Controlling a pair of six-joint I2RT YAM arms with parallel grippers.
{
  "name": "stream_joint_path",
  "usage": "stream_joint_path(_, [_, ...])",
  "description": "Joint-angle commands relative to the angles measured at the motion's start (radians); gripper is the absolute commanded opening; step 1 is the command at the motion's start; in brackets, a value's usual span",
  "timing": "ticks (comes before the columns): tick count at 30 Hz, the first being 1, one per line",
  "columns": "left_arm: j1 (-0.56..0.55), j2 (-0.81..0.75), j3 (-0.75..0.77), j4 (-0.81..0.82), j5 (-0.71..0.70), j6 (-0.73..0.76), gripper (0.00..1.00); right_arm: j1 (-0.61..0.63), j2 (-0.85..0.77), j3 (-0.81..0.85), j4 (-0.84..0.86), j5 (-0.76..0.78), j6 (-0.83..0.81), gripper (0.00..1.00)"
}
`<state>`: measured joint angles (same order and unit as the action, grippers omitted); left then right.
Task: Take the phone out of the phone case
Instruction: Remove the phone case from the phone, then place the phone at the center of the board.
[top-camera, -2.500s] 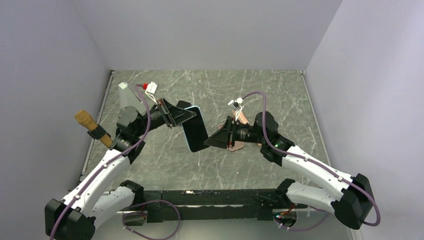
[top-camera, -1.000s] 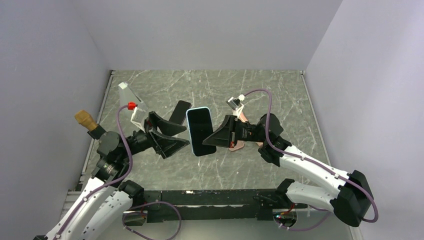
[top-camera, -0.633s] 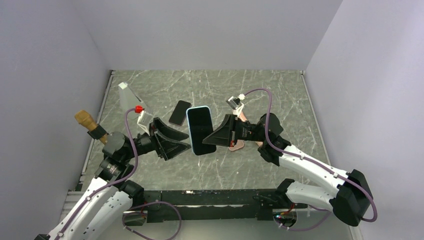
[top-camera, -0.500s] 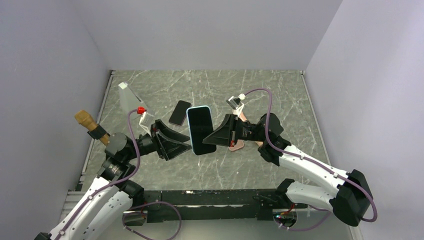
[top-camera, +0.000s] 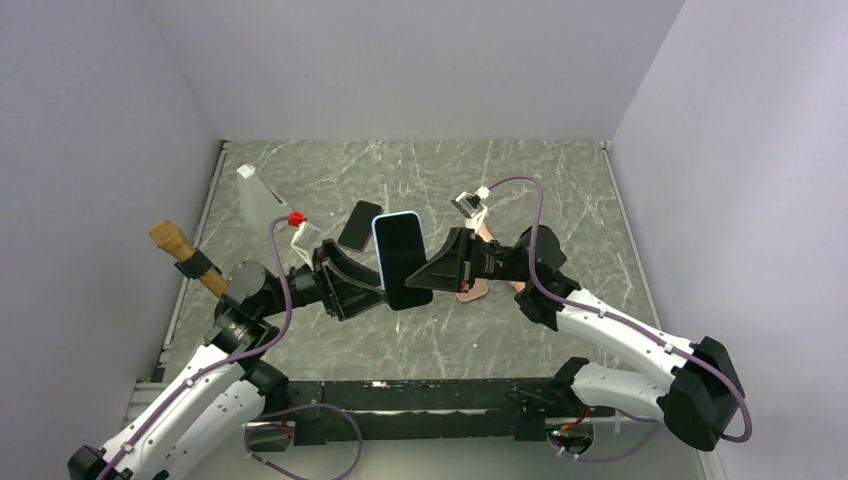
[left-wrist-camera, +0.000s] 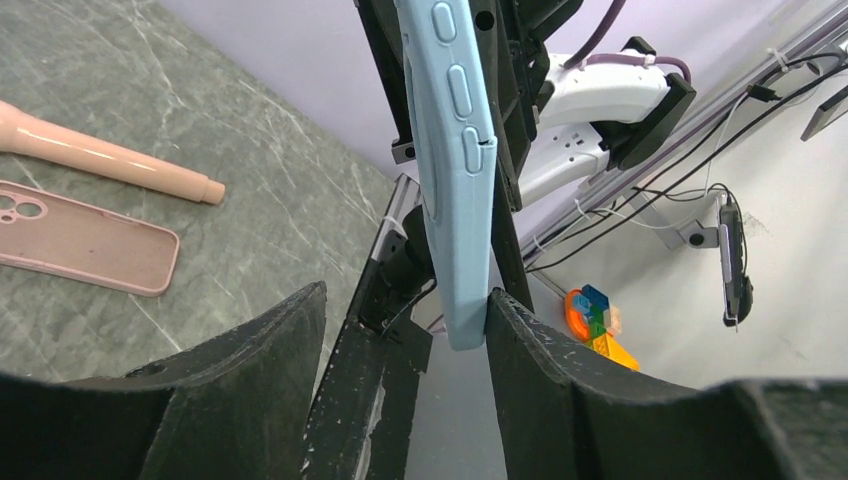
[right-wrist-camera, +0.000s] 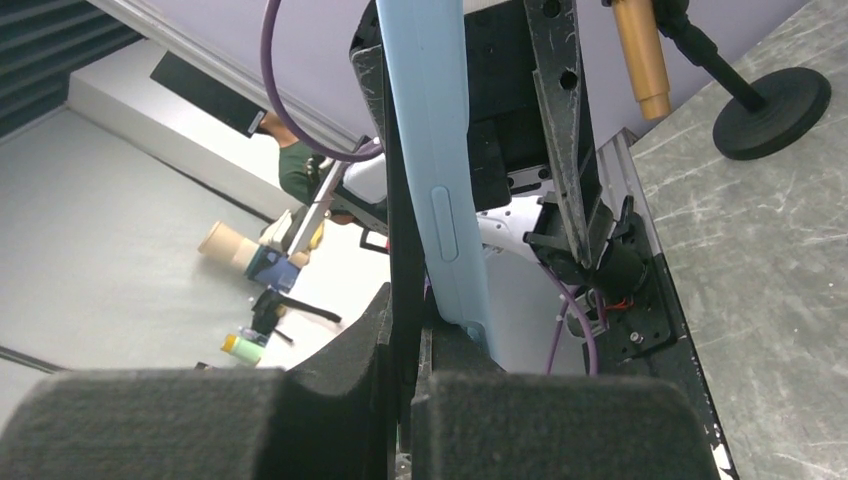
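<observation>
My right gripper moves outward and down to a place beside the second black phone next. It will release the held phone there once the phone rests on the table, as it's too early to let go while the phone is still high in the air.
The phone (top-camera: 401, 262), screen up in a light blue phone case (left-wrist-camera: 451, 170), hangs tilted above the table's middle. My right gripper (top-camera: 427, 279) is shut on its lower right edge. In the right wrist view the thin black phone (right-wrist-camera: 405, 250) sits clamped between the pads, and the blue case (right-wrist-camera: 432, 150) ends just above one pad. My left gripper (top-camera: 372, 291) straddles the lower left corner. Its jaws are open: the case's corner rests against one finger (left-wrist-camera: 560, 390), and a wide gap separates it from the other finger (left-wrist-camera: 250, 390).
A second black phone (top-camera: 358, 225) lies on the marble table just behind the held one. A pink empty case (left-wrist-camera: 85, 245) and a pink stick (left-wrist-camera: 110, 160) lie under the right arm. A white wedge (top-camera: 255, 195) and a wooden-handled tool (top-camera: 178, 245) stand at the left.
My left arm has swung in towards the held phone, and its jaws are closing round the case's lower left corner. The right gripper and the phone have stayed still.
</observation>
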<state>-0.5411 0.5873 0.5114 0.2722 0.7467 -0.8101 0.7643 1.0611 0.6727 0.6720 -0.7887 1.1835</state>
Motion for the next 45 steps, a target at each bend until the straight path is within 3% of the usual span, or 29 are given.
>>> stream_joint_path(1, [-0.031,0.034,0.018,0.062,-0.009,-0.013,0.62,-0.001,-0.004,0.013,0.123,0.004,0.016,0.00])
stream_joint_path(10, [-0.059,0.140,0.056,0.060,-0.012,-0.006,0.46,0.001,0.004,0.006,0.083,0.011,-0.013,0.00])
stream_joint_path(12, [-0.060,0.146,0.070,0.028,-0.018,0.018,0.36,-0.001,0.011,0.002,0.088,0.011,-0.012,0.00])
stream_joint_path(14, [-0.060,0.139,0.091,-0.050,-0.061,0.058,0.16,0.000,0.016,0.001,0.072,0.014,-0.022,0.00])
stream_joint_path(15, [-0.059,0.130,0.107,-0.119,-0.117,0.088,0.02,-0.001,0.016,0.005,0.052,0.017,-0.034,0.00])
stream_joint_path(16, [-0.059,0.119,0.138,-0.292,-0.212,0.121,0.00,-0.001,0.017,0.011,0.016,0.023,-0.055,0.00])
stream_joint_path(20, [-0.059,0.086,0.256,-0.808,-0.744,0.130,0.00,-0.001,0.011,0.067,-0.236,0.115,-0.196,0.00])
stream_joint_path(24, [-0.058,0.013,0.289,-0.992,-1.021,0.121,0.00,0.000,0.002,0.106,-0.483,0.285,-0.318,0.00])
stream_joint_path(27, [-0.057,-0.063,0.291,-1.005,-1.058,0.166,0.00,-0.003,0.009,0.104,-0.587,0.447,-0.326,0.00])
stream_joint_path(33, [-0.058,-0.168,0.306,-0.994,-1.002,0.230,0.00,-0.029,0.139,0.111,-0.592,0.676,-0.267,0.00])
stream_joint_path(38, [-0.058,-0.189,0.335,-1.019,-0.894,0.235,0.00,-0.112,0.365,0.139,-0.426,0.621,-0.148,0.00])
stream_joint_path(45, [-0.058,-0.277,0.340,-1.078,-0.864,0.201,0.00,-0.129,0.745,0.333,-0.239,0.532,-0.097,0.00])
